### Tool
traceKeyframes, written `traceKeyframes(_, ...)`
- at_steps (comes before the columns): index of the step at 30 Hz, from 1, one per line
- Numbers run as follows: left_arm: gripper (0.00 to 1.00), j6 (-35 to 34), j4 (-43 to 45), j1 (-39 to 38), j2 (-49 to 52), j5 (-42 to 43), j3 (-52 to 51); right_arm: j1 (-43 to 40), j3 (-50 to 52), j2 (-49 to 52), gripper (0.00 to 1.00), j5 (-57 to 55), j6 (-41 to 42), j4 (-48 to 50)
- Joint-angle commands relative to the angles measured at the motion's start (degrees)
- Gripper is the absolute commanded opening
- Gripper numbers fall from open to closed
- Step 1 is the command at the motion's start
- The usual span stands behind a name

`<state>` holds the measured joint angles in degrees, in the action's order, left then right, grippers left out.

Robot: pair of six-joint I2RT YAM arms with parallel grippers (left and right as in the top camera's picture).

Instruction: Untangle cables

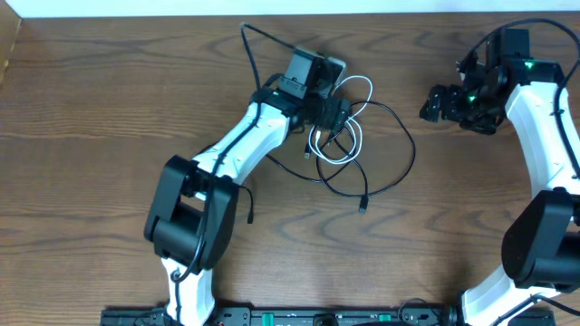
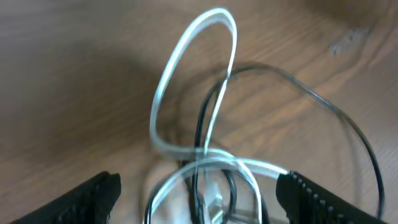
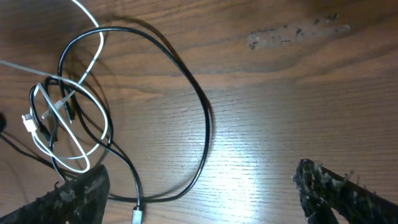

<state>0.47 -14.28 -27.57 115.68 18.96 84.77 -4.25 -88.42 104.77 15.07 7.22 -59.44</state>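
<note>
My left gripper is to go down onto the white cable [image 1: 355,136], where its narrow far loop meets the tangle.
A white cable [image 1: 355,136] and a black cable [image 1: 410,149] lie tangled in loops on the wooden table, right of centre. The black cable's plug end [image 1: 363,206] lies toward the front. My left gripper [image 1: 337,118] is right over the tangle. In the left wrist view it [image 2: 202,199] is open, with loops of the white cable [image 2: 186,43] and the black cable [image 2: 348,124] between its fingers. My right gripper [image 1: 433,104] is open and empty, to the right of the tangle. In its wrist view the gripper [image 3: 205,196] hovers above the black cable's big loop [image 3: 202,112], beside the white cable [image 3: 93,56].
The table's far edge [image 1: 272,18] runs along the top. A thicker black arm wire [image 1: 249,41] arcs behind the left wrist. A pale scuff [image 3: 292,34] marks the wood. Both arm bases stand at the front edge.
</note>
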Motion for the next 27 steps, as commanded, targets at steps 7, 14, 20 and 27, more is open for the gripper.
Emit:
traceKeyframes(7, 0.40, -6.16, 15.34, -0.42, 9.11, -2.16, 0.52, 2.71, 0.15, 0.17, 0.89, 1.44, 0.44, 3.32)
traceKeyframes(14, 0.07, -6.36, 14.29, -0.35, 8.59, -6.40, 0.55, 6.67, 0.17, 0.35, 0.85, 1.46, 0.44, 5.01)
traceKeyframes(20, 0.08, -8.41, 6.62, 0.07, -1.16, -5.33, 0.59, 7.04, 1.05, 0.35, 0.82, 1.33, 0.48, 5.18)
traceKeyframes(27, 0.08, -8.68, 1.62, 0.07, -19.08, 3.21, 0.59, 7.04, 5.84, 0.35, 0.81, 1.79, 0.48, 7.78)
